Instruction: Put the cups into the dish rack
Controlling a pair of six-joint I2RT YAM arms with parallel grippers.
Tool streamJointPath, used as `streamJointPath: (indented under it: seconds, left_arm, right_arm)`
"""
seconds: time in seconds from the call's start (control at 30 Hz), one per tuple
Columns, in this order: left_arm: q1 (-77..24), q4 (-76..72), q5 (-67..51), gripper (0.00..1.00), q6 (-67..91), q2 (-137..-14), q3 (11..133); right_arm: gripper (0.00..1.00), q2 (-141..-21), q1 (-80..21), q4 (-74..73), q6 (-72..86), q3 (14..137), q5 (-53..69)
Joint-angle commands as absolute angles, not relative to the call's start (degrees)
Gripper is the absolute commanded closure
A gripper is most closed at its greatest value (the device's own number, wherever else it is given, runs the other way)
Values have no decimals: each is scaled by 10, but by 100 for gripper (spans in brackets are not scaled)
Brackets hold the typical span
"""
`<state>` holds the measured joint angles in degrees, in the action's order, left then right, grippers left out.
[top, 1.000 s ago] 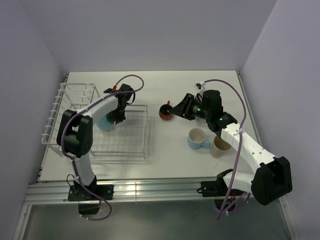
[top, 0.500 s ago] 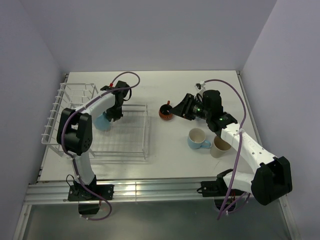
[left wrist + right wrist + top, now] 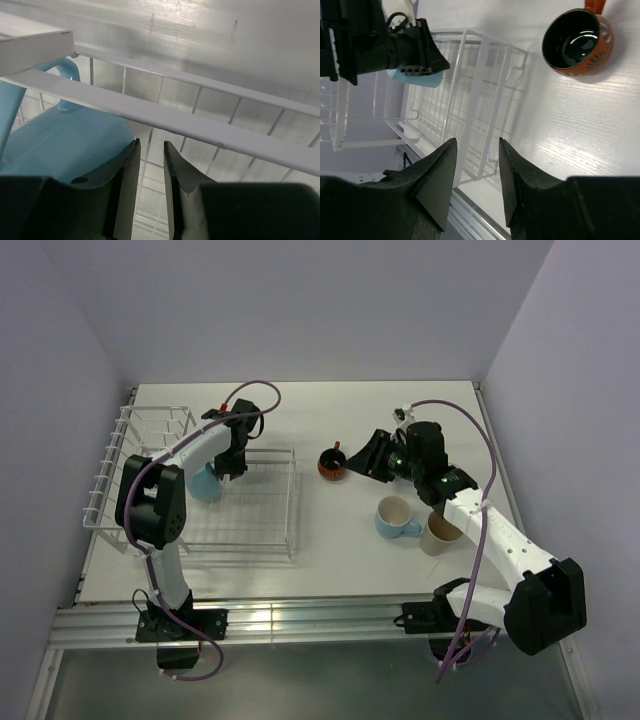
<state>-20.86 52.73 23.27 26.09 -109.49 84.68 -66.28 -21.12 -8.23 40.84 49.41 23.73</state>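
Observation:
My open right gripper moves back toward the base and down onto the second light blue cup's rack-side rim (image 3: 379, 513) next, since its handle side crowds the cream cup (image 3: 438, 532).
The white wire dish rack (image 3: 262, 530) lies at the left, with its raised end (image 3: 130, 455) further left. One light blue cup (image 3: 206, 484) sits inside the rack. My left gripper (image 3: 229, 469) hovers just right of that cup, jaws a little apart and empty; the cup (image 3: 65, 145) is beside its left finger, apart from the gap. The red-orange cup (image 3: 331, 464) stands upright on the table. My right gripper (image 3: 360, 458) is open and empty just right of it. A second light blue cup (image 3: 396, 517) and the cream cup (image 3: 438, 532) stand at the right.
In the right wrist view the red-orange cup (image 3: 577, 42) is at the top right, ahead of the open right gripper (image 3: 477, 145), with the rack (image 3: 480, 100) and the left arm (image 3: 385, 45) beyond. Rack bars (image 3: 200, 125) cross close above the left gripper (image 3: 151, 147).
My left gripper has drawn back from the light blue cup in the rack toward the far side. The right arm has barely moved.

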Motion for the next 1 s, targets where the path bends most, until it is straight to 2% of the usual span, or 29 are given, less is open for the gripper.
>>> streamJointPath:
  seconds: [0.0, 0.1, 0.23, 0.4, 0.53, 0.77, 0.97]
  left_arm:
    - [-214, 515, 216, 68, 252, -1064, 872]
    - [-231, 526, 221, 65, 251, -1044, 888]
    - [-266, 547, 233, 56, 254, -1023, 920]
    - [-305, 560, 232, 32, 259, -989, 957]
    - [-336, 549, 212, 19, 265, -951, 963]
    - [-364, 489, 143, 15, 278, -883, 934]
    - [-367, 464, 107, 15, 277, -842, 925]
  right_arm:
    - [53, -641, -213, -98, 385, 518, 200]
    - [53, -637, -214, -119, 372, 528, 172]
    - [53, -629, -213, -150, 356, 547, 133]
    - [52, -592, -214, -218, 331, 562, 78]
    - [52, -552, -214, -289, 317, 561, 26]
    - [52, -489, -233, -367, 309, 519, -30]
    - [51, -499, -279, -370, 325, 490, -86]
